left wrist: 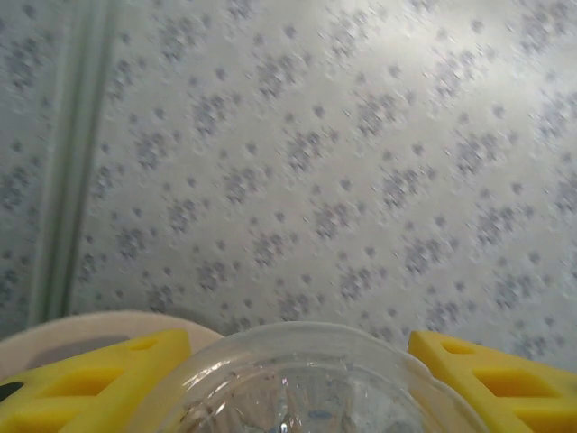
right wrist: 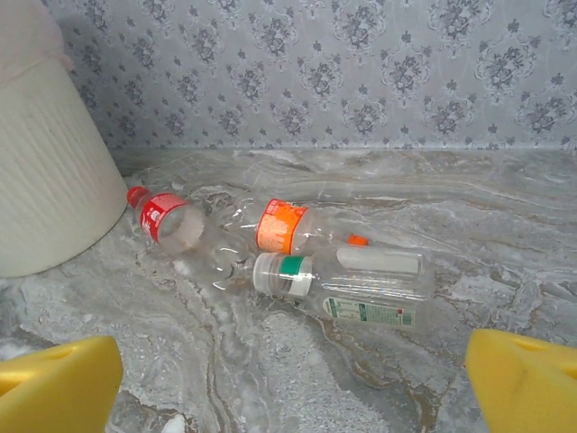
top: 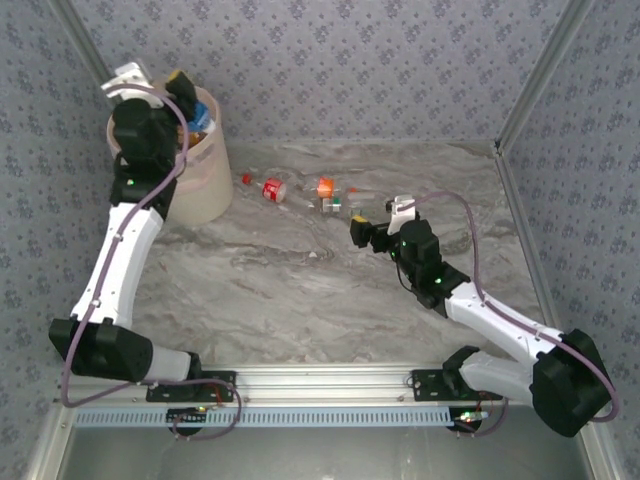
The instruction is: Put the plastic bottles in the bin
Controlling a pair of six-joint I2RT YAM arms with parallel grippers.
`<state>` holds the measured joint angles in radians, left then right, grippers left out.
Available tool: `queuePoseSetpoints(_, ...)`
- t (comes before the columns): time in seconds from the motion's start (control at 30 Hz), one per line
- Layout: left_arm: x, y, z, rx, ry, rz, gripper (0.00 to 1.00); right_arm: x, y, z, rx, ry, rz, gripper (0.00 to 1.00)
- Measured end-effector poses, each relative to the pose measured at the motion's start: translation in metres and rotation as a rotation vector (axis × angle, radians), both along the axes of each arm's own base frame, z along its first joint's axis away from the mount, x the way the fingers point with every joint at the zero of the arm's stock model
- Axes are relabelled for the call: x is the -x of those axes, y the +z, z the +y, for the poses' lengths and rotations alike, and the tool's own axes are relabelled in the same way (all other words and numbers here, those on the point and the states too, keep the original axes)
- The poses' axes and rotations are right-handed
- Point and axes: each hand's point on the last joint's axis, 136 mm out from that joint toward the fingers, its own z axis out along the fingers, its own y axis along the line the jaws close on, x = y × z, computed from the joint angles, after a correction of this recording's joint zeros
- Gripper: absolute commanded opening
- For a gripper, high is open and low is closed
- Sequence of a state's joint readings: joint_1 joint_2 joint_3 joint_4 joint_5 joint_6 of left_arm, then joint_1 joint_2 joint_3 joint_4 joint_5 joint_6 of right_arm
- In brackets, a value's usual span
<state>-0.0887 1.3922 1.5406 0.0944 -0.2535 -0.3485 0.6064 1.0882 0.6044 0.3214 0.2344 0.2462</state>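
Note:
My left gripper moves down toward the pale bin's opening below it next, and lets go of the clear bottle over the coloured bottles inside.
My left gripper (left wrist: 302,365) is shut on a clear plastic bottle (left wrist: 306,383), whose round base sits between the yellow fingers (left wrist: 99,374). In the top view that gripper (top: 185,95) hangs over the mouth of the pale bin (top: 205,175), which holds coloured bottles (top: 203,125). Three bottles lie together on the marble table: a red-labelled one (right wrist: 167,216), an orange-labelled one (right wrist: 284,225) and a green-and-white-labelled one (right wrist: 361,289). My right gripper (right wrist: 293,397) stands open just short of them, low over the table (top: 372,228), with nothing between its fingers.
The bin's wall (right wrist: 45,180) stands left of the lying bottles. Patterned walls close the table at the back and sides. A metal rail (top: 320,380) runs along the near edge. Bare marble (top: 280,290) stretches between the arms.

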Motion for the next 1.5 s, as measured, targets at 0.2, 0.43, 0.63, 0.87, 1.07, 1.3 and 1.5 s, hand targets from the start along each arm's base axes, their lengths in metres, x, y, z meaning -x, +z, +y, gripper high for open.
queuePoseSetpoints(0.2,-0.025,-0.014,0.03,0.011,0.059,0.035,0.58,-0.001,0.0,-0.001,0.003,-0.008,-0.001,1.0)
queuePoseSetpoints(0.43,-0.059,-0.067,0.03,0.03,0.019,0.163,0.59,0.0,0.001,0.0,0.018,-0.004,0.0,1.0)
queuePoseSetpoints(0.63,-0.079,-0.098,0.03,0.08,-0.025,0.259,0.59,-0.001,0.0,0.004,0.047,0.006,0.016,1.0)
queuePoseSetpoints(0.87,-0.089,-0.129,0.025,0.155,-0.064,0.372,0.76,-0.003,-0.005,0.008,0.079,0.017,0.034,1.0)
queuePoseSetpoints(1.07,-0.104,-0.128,0.021,0.18,-0.083,0.436,0.88,-0.004,-0.005,0.008,0.1,0.019,0.042,1.0)
queuePoseSetpoints(1.3,-0.1,-0.128,0.019,0.183,-0.094,0.473,0.91,-0.007,-0.011,0.008,0.116,0.011,0.061,1.0)
queuePoseSetpoints(1.5,-0.098,-0.132,0.011,0.182,-0.124,0.495,0.96,-0.011,-0.021,0.003,0.118,-0.012,0.093,1.0)
